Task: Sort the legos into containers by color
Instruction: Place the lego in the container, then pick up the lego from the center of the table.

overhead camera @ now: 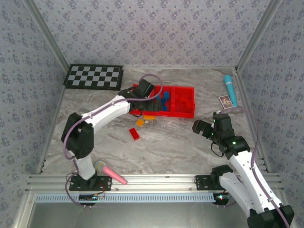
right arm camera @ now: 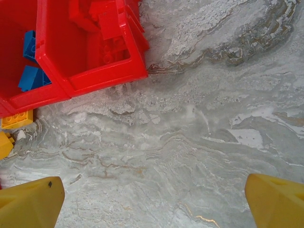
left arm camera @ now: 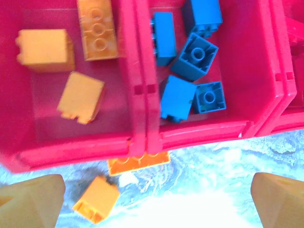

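I will move my left gripper back and down around the long sides of the red lego (overhead camera: 134,134) next, because it is below and back from the gripper, still outside the tray (overhead camera: 185,110).
The red tray (overhead camera: 185,110) lies at mid-table with three compartments side by side. My left gripper (overhead camera: 153,102) hangs open over the tray's near edge (left arm camera: 190,137), nothing between its yellow fingertips (left arm camera: 33,199). Below it, three orange legos (left arm camera: 80,97) lie in the left compartment and several blue legos (left arm camera: 194,57) in the middle one. Red legos (right arm camera: 109,28) fill the right compartment. On the table, an orange lego (left arm camera: 137,164) is tucked against the tray edge, another orange one (left arm camera: 95,199) lies loose, and a red lego (overhead camera: 135,134) sits nearer the front. My right gripper (overhead camera: 202,128) stands open over bare marble (right arm camera: 152,204).
A black-and-white checkered board (overhead camera: 94,77) lies at the back left. A pink-handled microphone toy (overhead camera: 110,173) rests by the left arm's base. A teal stick-shaped object (overhead camera: 230,88) and a small card (overhead camera: 227,101) lie at the back right. Patterned walls enclose the table.
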`<control>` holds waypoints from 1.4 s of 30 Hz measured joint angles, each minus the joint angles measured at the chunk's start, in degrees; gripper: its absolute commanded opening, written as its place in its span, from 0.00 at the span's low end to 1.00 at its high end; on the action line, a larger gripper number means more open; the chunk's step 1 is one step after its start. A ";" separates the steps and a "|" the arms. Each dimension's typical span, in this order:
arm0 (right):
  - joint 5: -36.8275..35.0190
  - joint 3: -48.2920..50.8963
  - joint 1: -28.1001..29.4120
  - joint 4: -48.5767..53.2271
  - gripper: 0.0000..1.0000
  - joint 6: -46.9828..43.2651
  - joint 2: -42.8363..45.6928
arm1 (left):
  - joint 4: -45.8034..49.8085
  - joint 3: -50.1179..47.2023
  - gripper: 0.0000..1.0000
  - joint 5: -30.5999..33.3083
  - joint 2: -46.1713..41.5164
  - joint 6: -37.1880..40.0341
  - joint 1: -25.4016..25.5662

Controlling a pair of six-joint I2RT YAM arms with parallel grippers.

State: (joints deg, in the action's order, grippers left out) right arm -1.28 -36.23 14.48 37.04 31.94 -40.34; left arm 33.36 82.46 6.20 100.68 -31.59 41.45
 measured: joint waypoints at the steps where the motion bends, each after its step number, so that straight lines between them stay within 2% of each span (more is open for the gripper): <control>1: 0.00 0.04 0.02 -0.39 1.00 0.00 -0.26 | -0.24 -1.73 0.97 0.76 -1.29 -0.92 0.13; 10: 0.52 0.85 0.02 -1.84 1.00 0.04 -1.07 | -1.77 -18.43 0.96 6.69 -9.09 -13.03 1.31; 18: 0.63 0.96 0.02 -2.12 1.00 0.22 -1.07 | -3.08 -23.65 0.84 6.69 -9.90 -19.06 1.31; 36: 0.63 1.49 0.20 -3.02 1.00 0.24 -1.05 | -3.76 -27.78 0.70 3.30 -8.94 -21.57 1.31; 42: 0.61 1.49 0.28 -2.99 1.00 0.46 -1.01 | -4.22 -27.78 0.59 1.29 -5.75 -21.40 1.31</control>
State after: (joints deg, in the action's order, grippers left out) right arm -0.67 -34.74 14.76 34.04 32.40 -41.34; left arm 29.15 54.68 7.49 94.94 -52.99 42.76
